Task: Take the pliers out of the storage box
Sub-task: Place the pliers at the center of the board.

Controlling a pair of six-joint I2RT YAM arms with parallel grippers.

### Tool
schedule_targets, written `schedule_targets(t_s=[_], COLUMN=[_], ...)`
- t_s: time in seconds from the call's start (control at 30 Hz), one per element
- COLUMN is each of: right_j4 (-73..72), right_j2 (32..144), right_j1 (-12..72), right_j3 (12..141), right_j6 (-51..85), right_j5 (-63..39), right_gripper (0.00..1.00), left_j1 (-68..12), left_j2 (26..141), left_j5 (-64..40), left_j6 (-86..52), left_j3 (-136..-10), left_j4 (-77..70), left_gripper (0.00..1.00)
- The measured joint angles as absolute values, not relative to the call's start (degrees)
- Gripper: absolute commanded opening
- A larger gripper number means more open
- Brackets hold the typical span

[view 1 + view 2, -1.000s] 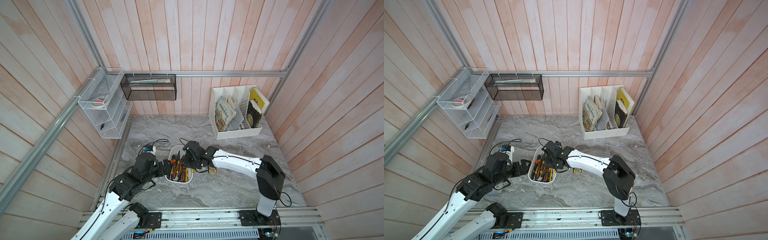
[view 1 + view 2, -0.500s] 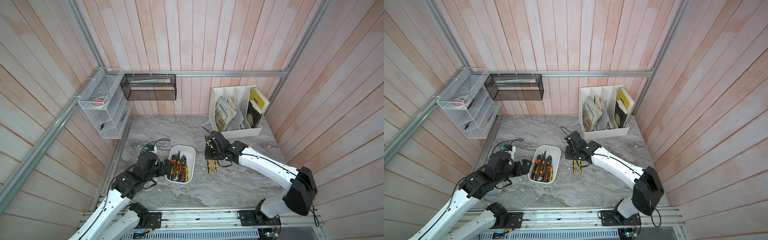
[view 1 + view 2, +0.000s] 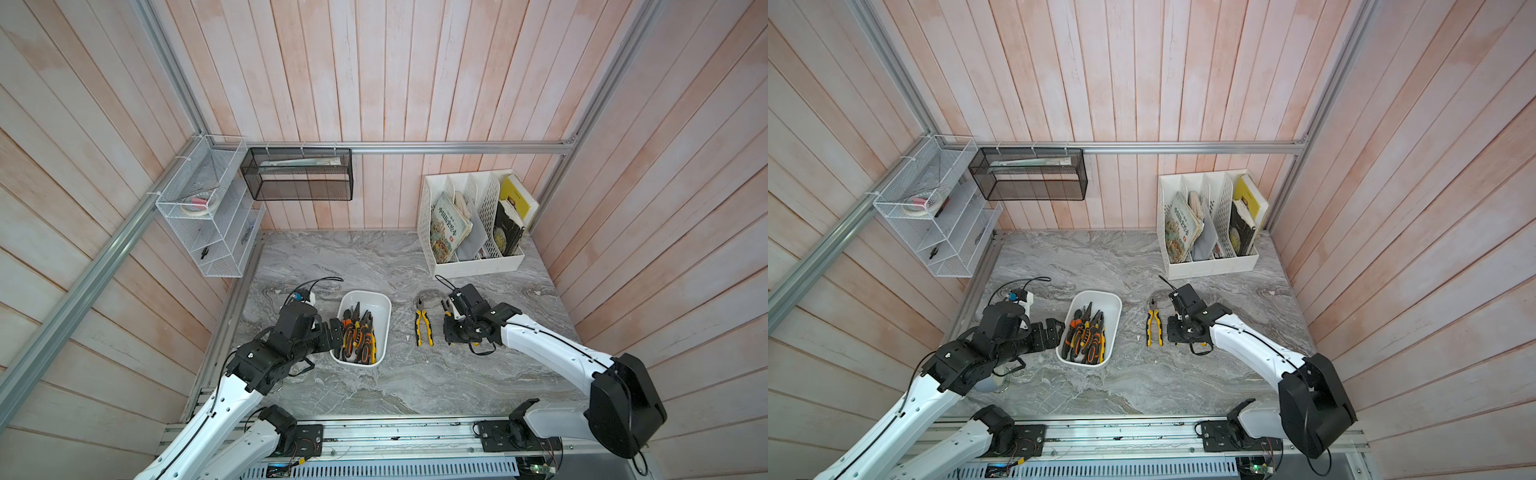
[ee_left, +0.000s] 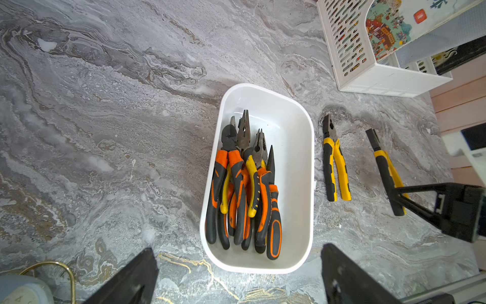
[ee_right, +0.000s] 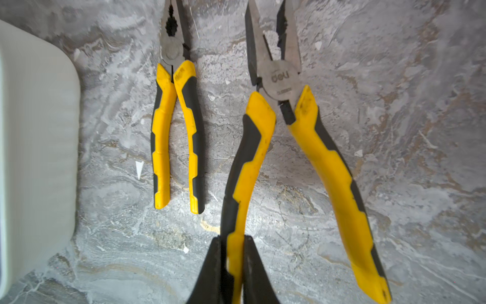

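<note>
My right gripper will lower next, easing toward the box [image 3: 367, 297], and release the held pliers on the clear, bare marble tabletop [image 3: 439, 331] below, beside the lying pliers.
The white storage box [image 3: 367, 297] [image 3: 1100, 302] [image 4: 290, 126] stands left of centre on the marble table, with several orange-and-black and yellow-and-black pliers [image 3: 358, 337] [image 3: 1088, 337] [image 4: 243, 189] heaped inside. One yellow-and-black pliers [image 3: 423, 327] [image 3: 1153, 325] [image 5: 176, 131] lies on the table to its right. Further right, my right gripper [image 3: 454, 332] [image 5: 234, 240] is shut on one handle of another yellow-and-black pliers [image 5: 278, 79] [image 4: 385, 165], held parallel to the lying one and low over the table. My left gripper [image 3: 334, 332] [image 4: 238, 248] is open at the box's left side, holding nothing.
A white perforated file holder with books [image 3: 469, 226] stands at the back right. A white wire rack [image 3: 208, 216] and a black mesh basket [image 3: 297, 174] hang on the walls at the back left.
My right gripper has swung from over the storage box to the right with a yellow-and-black pliers, and come down beside the one lying there. The left arm has hardly moved.
</note>
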State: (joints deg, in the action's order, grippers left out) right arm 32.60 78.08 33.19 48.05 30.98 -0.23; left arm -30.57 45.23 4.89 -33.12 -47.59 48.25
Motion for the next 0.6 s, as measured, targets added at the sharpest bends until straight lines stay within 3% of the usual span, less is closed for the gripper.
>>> schedule_targets(t_s=[0.27, 0.37, 0.47, 0.6], right_j4=[31.3, 30.9, 31.2, 32.7], right_j2=[87.2, 89.5, 91.0, 90.3], right_j1=[32.8, 32.5, 32.4, 32.4], right_j3=[50.2, 52.2, 53.6, 55.0], right_j6=[26.6, 25.6, 25.0, 24.9], right_j5=[0.6, 1.1, 1.7, 2.7], right_gripper=[0.00, 0.24, 0.55, 0.76], left_j1=[-30.6, -30.6, -30.6, -30.6], left_j2=[45.7, 45.9, 46.0, 46.0], left_j5=[4.9, 4.9, 4.9, 4.9], left_j6=[-33.1, -33.1, -33.1, -33.1], left_j3=[-47.6, -47.6, -47.6, -47.6], left_j4=[48.3, 48.3, 48.4, 48.4], left_gripper=[1.00, 1.00, 1.00, 1.00])
